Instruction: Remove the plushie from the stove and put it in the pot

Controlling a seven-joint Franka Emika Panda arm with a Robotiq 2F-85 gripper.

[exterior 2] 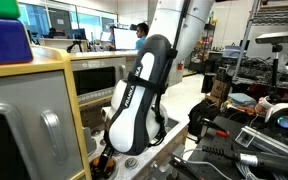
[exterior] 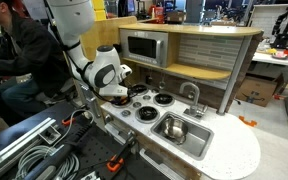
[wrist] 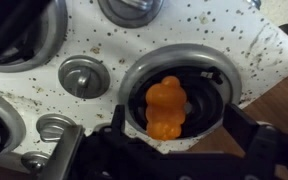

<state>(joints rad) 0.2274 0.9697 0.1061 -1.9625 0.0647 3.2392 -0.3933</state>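
The plushie lies below my gripper, between its open fingers. My gripper lowers over the plushie's rounded body point(wrist: 165, 115) next and closes on it.
A small orange plushie point(wrist: 166, 108) lies on a black burner of the white speckled stove point(wrist: 184, 40). My gripper point(wrist: 179, 128) hangs just above it, open, with one dark finger on each side of the plushie and not touching it. In an exterior view the gripper point(exterior: 115, 93) is low over the near-left burner of the stove point(exterior: 152, 101). In the exterior view from behind, the arm point(exterior 2: 139, 95) hides part of the stove. The steel pot sits in the sink basin in an exterior view; a shiny round steel rim point(wrist: 134, 8) at the top edge of the wrist view is part of a stove knob.
A steel sink basin point(exterior: 180, 129) with a faucet point(exterior: 192, 95) sits to the right of the stove. A grey microwave-like box point(exterior: 142, 47) stands on the shelf behind. Round silver knobs point(wrist: 84, 75) lie beside the burner. A person point(exterior: 19, 55) sits behind the arm.
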